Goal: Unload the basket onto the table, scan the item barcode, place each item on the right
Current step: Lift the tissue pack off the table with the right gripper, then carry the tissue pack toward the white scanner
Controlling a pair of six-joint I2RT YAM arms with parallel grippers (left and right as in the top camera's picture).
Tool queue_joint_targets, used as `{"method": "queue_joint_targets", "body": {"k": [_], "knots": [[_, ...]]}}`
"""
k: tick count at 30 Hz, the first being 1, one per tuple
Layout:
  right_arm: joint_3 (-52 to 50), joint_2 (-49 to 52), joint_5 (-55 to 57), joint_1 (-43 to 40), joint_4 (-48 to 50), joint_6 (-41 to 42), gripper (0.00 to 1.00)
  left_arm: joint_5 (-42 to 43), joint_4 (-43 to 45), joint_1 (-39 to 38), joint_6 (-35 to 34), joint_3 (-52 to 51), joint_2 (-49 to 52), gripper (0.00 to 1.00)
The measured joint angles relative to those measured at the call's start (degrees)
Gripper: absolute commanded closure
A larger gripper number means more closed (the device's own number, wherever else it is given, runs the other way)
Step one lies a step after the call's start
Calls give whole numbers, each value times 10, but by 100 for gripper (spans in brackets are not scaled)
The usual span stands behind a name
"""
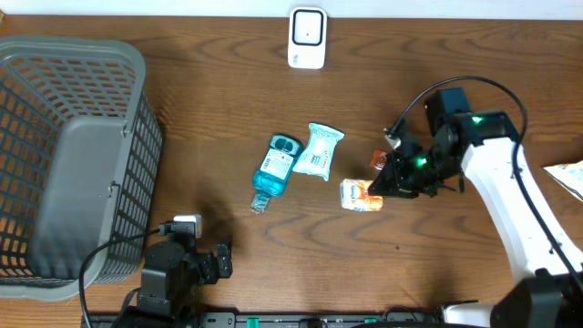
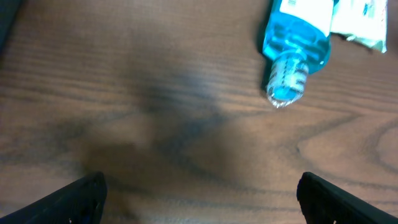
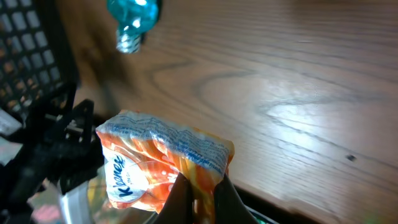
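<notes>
Next, my right gripper carries the tissue pack [image 1: 358, 195] outward and toward the scanner and releases it, as the bare wood between scanner and wipes pack lies outward of the gripper.
My right gripper [image 1: 384, 180] is shut on an orange Kleenex tissue pack [image 1: 358, 195], pinching one end of it well above the table, right of centre. In the right wrist view the pack [image 3: 155, 155] hangs from the closed fingers of the right gripper [image 3: 198, 186], its logo facing left. A white scanner [image 1: 307, 38] stands at the table's far edge. My left gripper [image 1: 223, 258] rests open near the front left edge with nothing between its fingers. In the left wrist view that gripper [image 2: 202, 199] has only bare wood between its wide-apart fingers.
A blue bottle [image 1: 273, 169] lies mid-table, cap toward the front, also showing in the left wrist view [image 2: 292, 43]. A white wipes pack [image 1: 317, 150] lies beside it. A grey mesh basket [image 1: 109, 196] fills the left side. A printed packet [image 1: 569, 175] lies at the right edge.
</notes>
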Motion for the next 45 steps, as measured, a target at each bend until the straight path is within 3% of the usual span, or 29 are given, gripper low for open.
{"method": "queue_joint_targets", "body": {"k": [3, 11, 20, 33, 37, 43, 44, 45], "knots": [[0, -15, 31, 14, 2, 20, 99, -17, 14, 0, 3, 0, 0, 2], [0, -21, 80, 76, 18, 43, 99, -60, 160, 0, 6, -1, 0, 2], [-1, -21, 104, 101, 54, 52, 99, -50, 266, 0, 62, -60, 4, 2], [-1, -21, 103, 101, 77, 57, 99, -27, 277, 0, 66, -64, 4, 2], [-1, -21, 100, 101, 130, 38, 99, -26, 277, 0, 66, -64, 4, 2], [-7, -21, 105, 101, 334, -28, 98, -25, 278, 0, 66, -64, 4, 2], [-8, -21, 110, 101, 369, -35, 89, -25, 278, 0, 66, -64, 4, 2], [-9, -21, 116, 101, 406, -42, 71, -25, 278, 0, 66, -64, 4, 2]]}}
